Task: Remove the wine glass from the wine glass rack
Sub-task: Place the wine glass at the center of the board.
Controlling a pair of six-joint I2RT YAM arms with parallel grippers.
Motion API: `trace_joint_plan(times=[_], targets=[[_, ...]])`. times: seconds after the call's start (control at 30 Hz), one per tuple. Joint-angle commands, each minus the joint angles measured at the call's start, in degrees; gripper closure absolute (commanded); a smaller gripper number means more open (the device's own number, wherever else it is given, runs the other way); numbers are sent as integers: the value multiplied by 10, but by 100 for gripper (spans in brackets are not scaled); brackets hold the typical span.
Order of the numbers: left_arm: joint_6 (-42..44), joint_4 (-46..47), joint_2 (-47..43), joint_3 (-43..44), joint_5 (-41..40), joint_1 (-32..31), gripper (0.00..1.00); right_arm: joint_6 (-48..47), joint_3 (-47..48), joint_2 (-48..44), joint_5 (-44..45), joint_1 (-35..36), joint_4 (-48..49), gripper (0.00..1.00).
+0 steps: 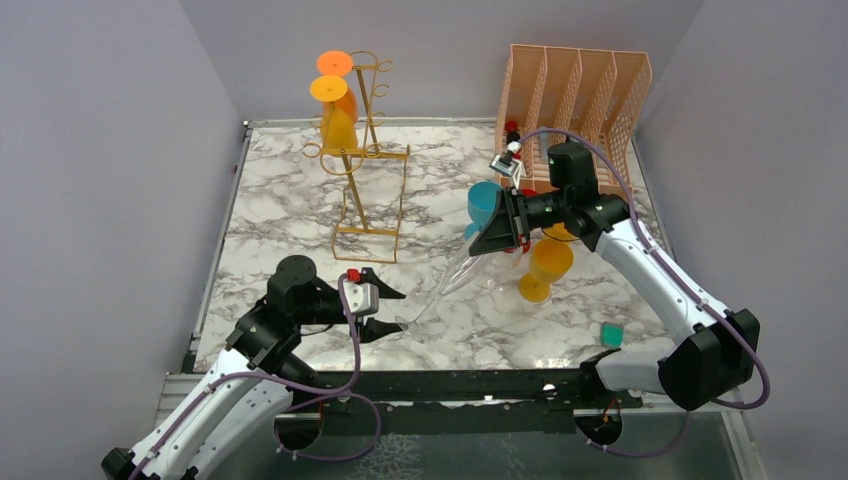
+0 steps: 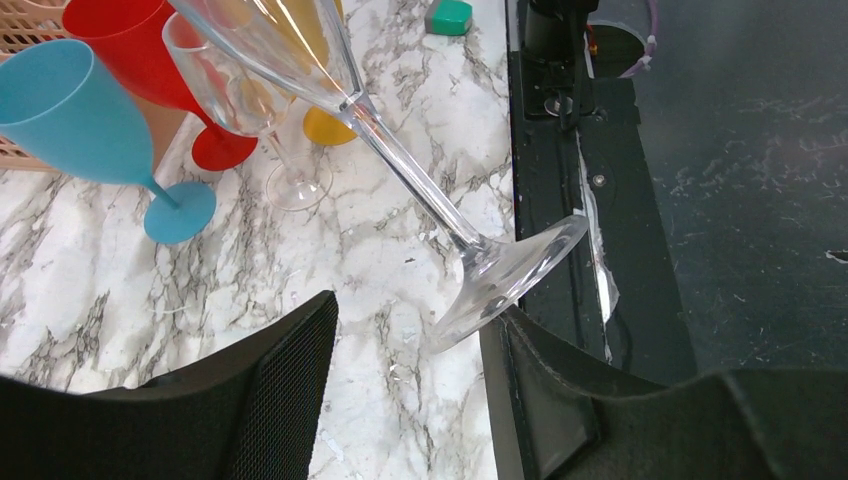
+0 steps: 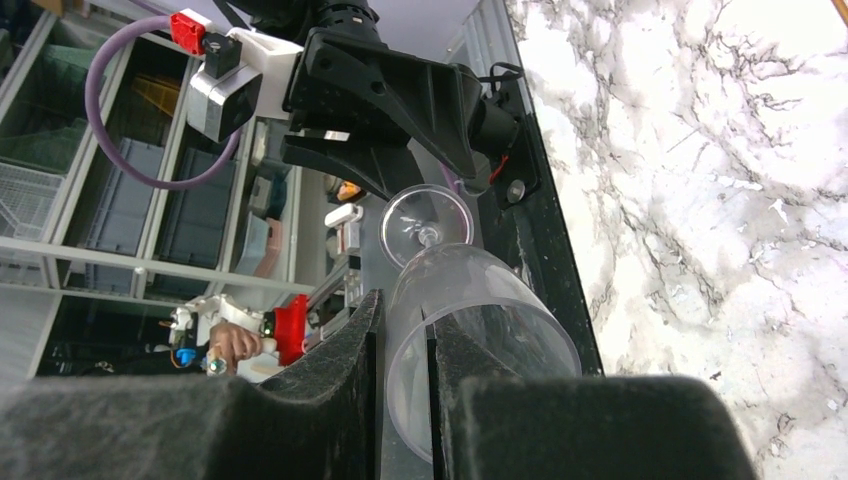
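Note:
The clear glass hangs tilted, so next I will swing my right gripper outward, turn the glass's foot down onto the bare marble between rack and blue glass, and release.
A clear wine glass hangs tilted over the marble table, away from the gold wire wine glass rack at the back left. My right gripper is shut on the wall of its bowl, one finger inside the rim and one outside. The stem slopes down to the foot. My left gripper stands open at the foot, and the foot's edge touches the tip of one finger. Two orange glasses hang upside down on the rack.
A peach lattice file organiser stands at the back right. In front of it stand a blue glass, a red glass, another clear glass and an orange glass. A teal block lies near the right arm's base.

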Motion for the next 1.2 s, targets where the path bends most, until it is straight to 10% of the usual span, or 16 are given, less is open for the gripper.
trace_joint_plan(times=[0.0, 0.53, 1.17], targets=[[-10, 28, -11, 7, -9, 4, 39, -35, 19, -14, 55, 7, -28, 99], [-17, 4, -41, 10, -39, 4, 34, -61, 52, -27, 140, 7, -82, 99], [-269, 71, -28, 6, -256, 3, 4, -145, 146, 8, 652, 183, -151, 99]])
